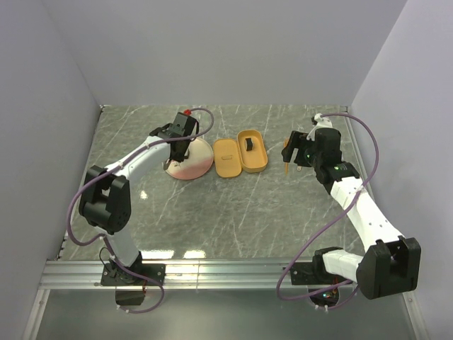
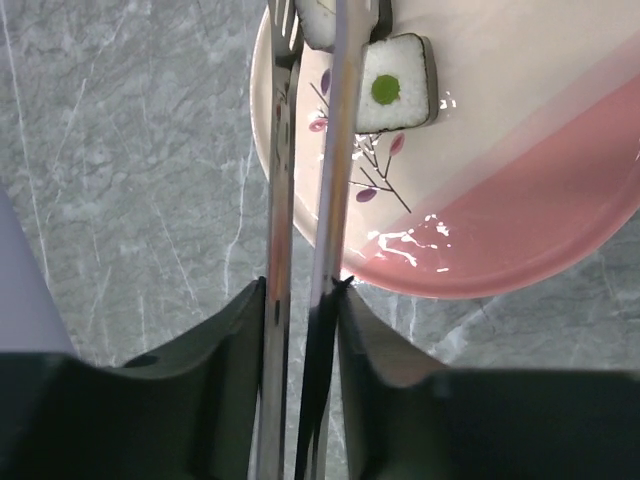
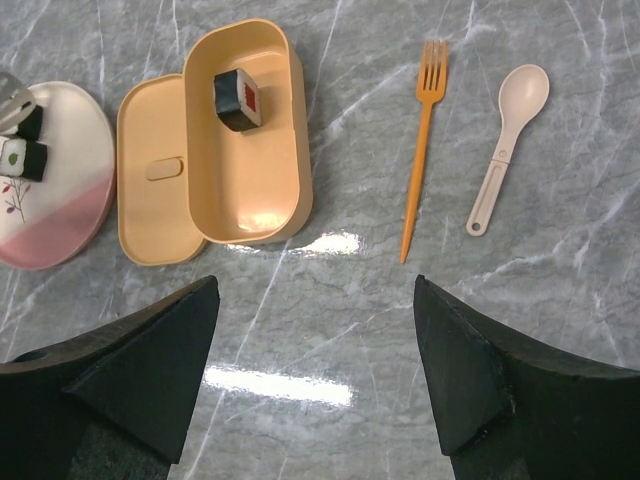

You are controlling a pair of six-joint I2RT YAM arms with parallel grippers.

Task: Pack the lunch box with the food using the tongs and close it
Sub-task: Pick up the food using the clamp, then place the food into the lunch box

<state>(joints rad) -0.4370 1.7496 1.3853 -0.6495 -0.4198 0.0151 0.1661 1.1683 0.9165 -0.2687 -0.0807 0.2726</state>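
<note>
My left gripper lifts next, carries the pinched cube past the lid and releases it on the lunch box's bare bottom beside the red-centred cube (image 1: 253, 159).
My left gripper (image 2: 305, 300) is shut on the long grey tongs (image 2: 280, 200), its fingers pressing both thin arms close together. The tongs' tips reach over the cream-and-pink plate (image 2: 520, 230) and pinch one food cube (image 2: 318, 22) at the top edge of the left wrist view. A second cube with a green centre (image 2: 395, 85) lies beside it on the plate. The orange-tan lunch box (image 3: 262, 195) stands open with a red-centred cube (image 3: 238, 98) inside, and its lid (image 3: 150, 190) lies flat against its left side. My right gripper (image 3: 315, 330) hangs open and empty above bare table, to the right of the box.
An orange fork (image 3: 420, 150) and a beige spoon (image 3: 510, 140) lie on the marble table to the right of the box. From above, the plate (image 1: 195, 164) sits left of the lid (image 1: 226, 157) and the box (image 1: 252, 161). Grey walls close in three sides.
</note>
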